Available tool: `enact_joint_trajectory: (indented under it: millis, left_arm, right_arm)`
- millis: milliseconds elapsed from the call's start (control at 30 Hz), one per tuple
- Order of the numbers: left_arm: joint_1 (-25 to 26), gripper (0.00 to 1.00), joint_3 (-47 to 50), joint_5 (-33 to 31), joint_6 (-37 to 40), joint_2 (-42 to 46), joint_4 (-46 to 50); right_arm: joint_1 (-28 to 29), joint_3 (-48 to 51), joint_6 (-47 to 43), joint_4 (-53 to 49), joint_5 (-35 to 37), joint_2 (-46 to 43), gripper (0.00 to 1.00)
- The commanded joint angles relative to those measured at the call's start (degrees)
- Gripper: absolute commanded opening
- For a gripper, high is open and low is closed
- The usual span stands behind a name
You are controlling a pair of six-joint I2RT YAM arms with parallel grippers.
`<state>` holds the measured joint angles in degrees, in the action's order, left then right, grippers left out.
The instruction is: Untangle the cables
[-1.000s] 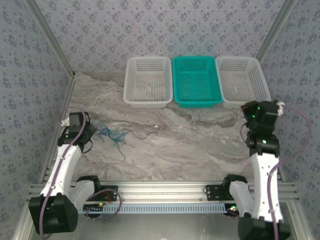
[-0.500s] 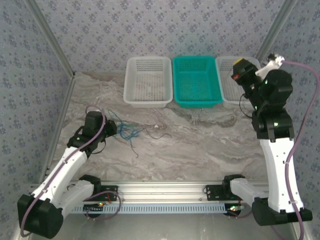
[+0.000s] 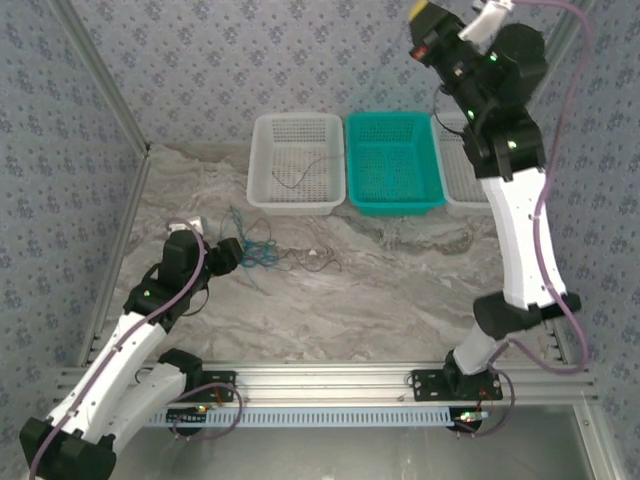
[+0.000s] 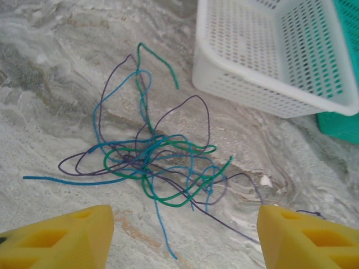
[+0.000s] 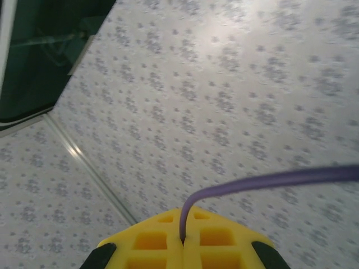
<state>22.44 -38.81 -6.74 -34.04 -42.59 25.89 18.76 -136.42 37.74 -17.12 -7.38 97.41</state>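
A piece of the wire trails over the white basket beside the tangle. My right gripper will swing past the teal basket, then down over the white basket to release the wire.
The cables (image 4: 162, 162) lie in a loose tangle on the marble table: a blue one (image 4: 61, 180), a green one (image 4: 162, 59) and a dark purple one (image 4: 205, 106), all looped through each other. My left gripper (image 4: 185, 217) hovers just short of the tangle (image 3: 255, 250), open, with nothing between its yellow fingers (image 4: 67, 235). My right gripper (image 3: 420, 14) is raised high above the baskets. It is shut, and a purple cable strand (image 5: 247, 185) comes out of the seam between its fingers (image 5: 151, 242). A thin dark strand (image 3: 300, 175) shows over the left basket.
Three baskets stand in a row at the back: a white one (image 3: 295, 203), a teal one (image 3: 395, 206) and another white one (image 3: 456, 196) partly behind the right arm. The near corner of the left white basket (image 4: 252, 89) sits close to the tangle. Patterned walls close in the table.
My left gripper has opened and shifted right and back with the tangle. The right arm has swung from lower down to high above the baskets, still shut.
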Motion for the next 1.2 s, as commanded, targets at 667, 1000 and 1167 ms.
enact_joint_trajectory:
  millis: [667, 1000, 1167]
  left_arm:
    - [9.03, 0.74, -3.74, 0.33, -0.46, -1.58, -1.05]
    - [9.03, 0.75, -3.95, 0.06, 0.12, -1.94, -1.91]
    - [9.12, 0.75, -4.10, 0.01, 0.03, -0.43, -1.17]
  right_arm:
    - [7.18, -16.59, -18.57, -9.31, -1.41, 30.26, 0.00]
    - [10.67, -16.57, -28.23, 5.73, -5.36, 19.76, 0.00]
    - [11.69, -20.97, -29.95, 11.83, -3.52, 23.85, 0.00]
